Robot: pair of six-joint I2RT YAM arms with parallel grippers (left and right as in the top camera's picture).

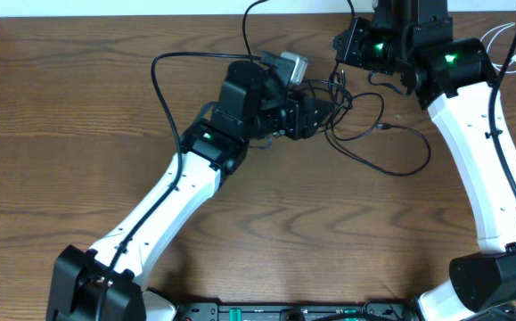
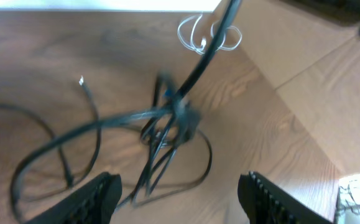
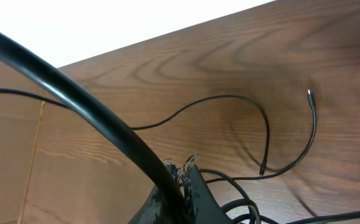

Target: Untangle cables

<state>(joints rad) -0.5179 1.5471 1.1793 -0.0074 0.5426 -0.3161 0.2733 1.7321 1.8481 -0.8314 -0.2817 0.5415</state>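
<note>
My right gripper will move away from the knot toward the white cable [image 1: 507,40] and let go of the black cable, because the black cable still runs into the knot.
Several black cables [image 1: 348,100] lie knotted on the wooden table, and one long loop [image 1: 403,153] trails toward the right. In the left wrist view one strand rises taut from the knot [image 2: 178,115] toward the top of the frame. My left gripper [image 1: 327,112] [image 2: 180,205] is open just left of the knot, with loose black strands running between its fingers [image 2: 99,194]. At the back, above the knot, my right gripper [image 1: 340,53] [image 3: 183,169] is shut on a black cable. A loose plug end [image 3: 310,94] rests on the wood. The white cable [image 1: 507,40] [image 2: 204,34] lies coiled at the far right back.
The black cable held by my right gripper crosses close in front of the right wrist camera. An arm wire [image 1: 164,76] loops over the table left of the left arm. The table's back edge [image 3: 167,31] is near the right gripper.
</note>
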